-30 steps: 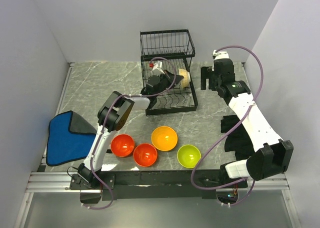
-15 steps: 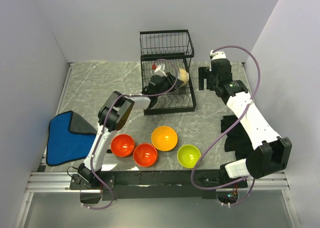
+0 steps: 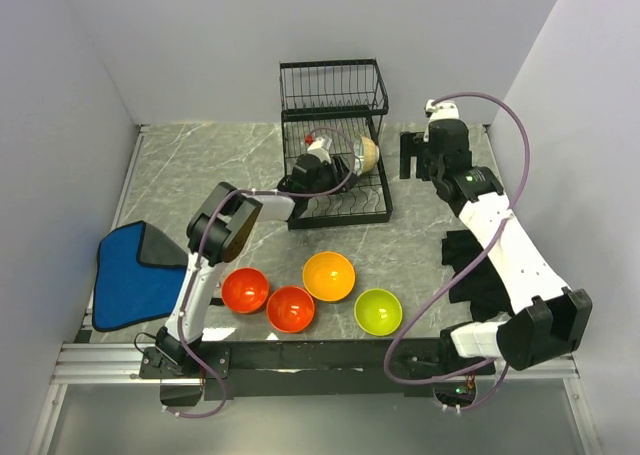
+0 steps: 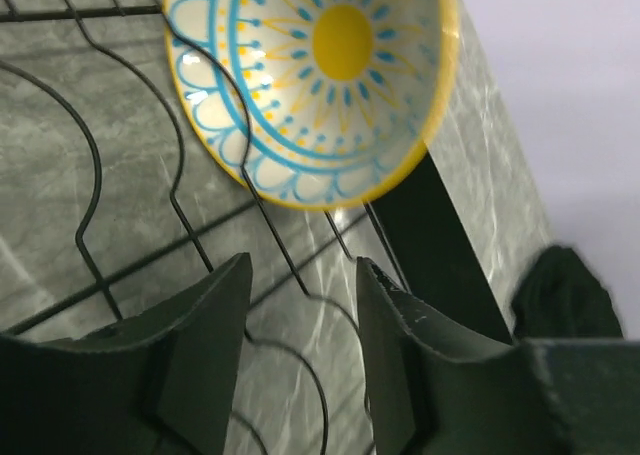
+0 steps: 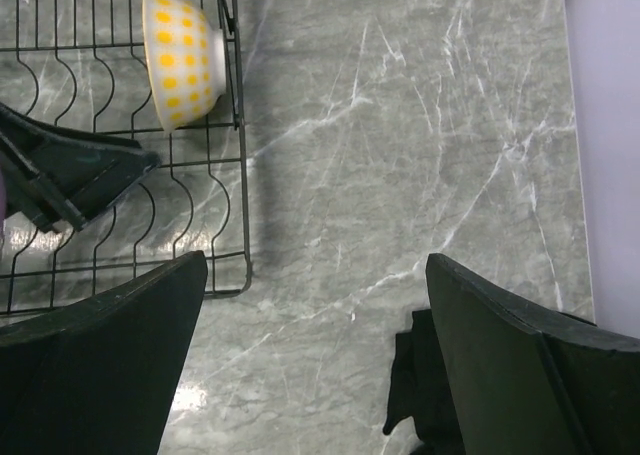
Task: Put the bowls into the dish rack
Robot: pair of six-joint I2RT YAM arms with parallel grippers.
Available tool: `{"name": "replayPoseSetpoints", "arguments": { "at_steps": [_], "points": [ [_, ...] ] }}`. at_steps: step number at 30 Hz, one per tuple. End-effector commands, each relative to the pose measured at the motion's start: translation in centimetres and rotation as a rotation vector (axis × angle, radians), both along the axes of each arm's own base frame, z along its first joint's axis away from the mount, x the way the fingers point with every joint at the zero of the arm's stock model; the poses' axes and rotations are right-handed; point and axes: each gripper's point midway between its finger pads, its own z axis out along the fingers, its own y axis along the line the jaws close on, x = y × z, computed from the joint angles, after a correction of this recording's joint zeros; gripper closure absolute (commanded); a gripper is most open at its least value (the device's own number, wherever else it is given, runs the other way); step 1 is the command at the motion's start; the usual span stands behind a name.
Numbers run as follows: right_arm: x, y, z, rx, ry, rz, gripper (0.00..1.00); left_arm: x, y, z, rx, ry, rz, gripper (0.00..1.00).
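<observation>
The cream bowl already stands racked. So my left gripper rises from the rack [image 3: 333, 95] next, comes back and lowers astride the lime green bowl's rim beside the orange bowl.
The black wire dish rack [image 3: 333, 95] stands at the back middle. A cream bowl [image 3: 368, 154] with a blue-yellow pattern [image 4: 320, 75] stands on edge in the rack's lower tier, at its right end [image 5: 180, 57]. My left gripper [image 3: 344, 166] [image 4: 302, 275] is inside that tier, just short of the bowl, open and holding nothing. My right gripper [image 3: 420, 159] [image 5: 315, 275] hovers wide open over the table right of the rack. Near the front lie two red-orange bowls [image 3: 245, 290] [image 3: 291, 308], an orange bowl [image 3: 329, 276] and a lime green bowl [image 3: 378, 311].
A blue folded cloth [image 3: 135, 273] lies at the front left. A black object [image 3: 470, 265] sits on the table under the right arm. White walls close in the marble table [image 3: 200, 175] on three sides. The left arm's fingers [image 5: 70, 180] show in the right wrist view.
My left gripper has opened and let go of the cream bowl, which now rests in the rack. The gripper has drawn back a little to the left. The right arm barely shifted.
</observation>
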Motion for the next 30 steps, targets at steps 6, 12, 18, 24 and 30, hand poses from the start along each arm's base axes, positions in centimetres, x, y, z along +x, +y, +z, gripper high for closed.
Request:
{"name": "replayPoseSetpoints", "arguments": {
  "at_steps": [6, 12, 18, 24, 30],
  "points": [
    [-2.2, -1.2, 2.6, 0.071, -0.122, -0.012, 0.02, -5.7, 1.7, 8.2, 0.117, -0.197, -0.181, 0.45],
    [-4.6, -1.9, 2.5, 0.102, -0.168, 0.003, 0.02, -13.4, 4.2, 10.2, 0.278, -0.296, -0.380, 0.46],
    [-6.8, -2.3, 3.2, 0.068, -0.253, 0.060, 0.01, -24.5, 4.9, 12.5, 0.392, -0.554, -0.761, 0.46],
    [-7.2, -3.3, 4.3, 0.187, -0.255, 0.040, 0.00, -32.5, 4.9, 9.8, 0.529, -0.716, -1.127, 0.49],
    [-6.7, -5.5, 4.9, 0.298, -0.236, -0.066, 0.00, -35.4, 3.8, 6.6, 0.691, -0.895, -1.384, 0.55]
  ]
}}
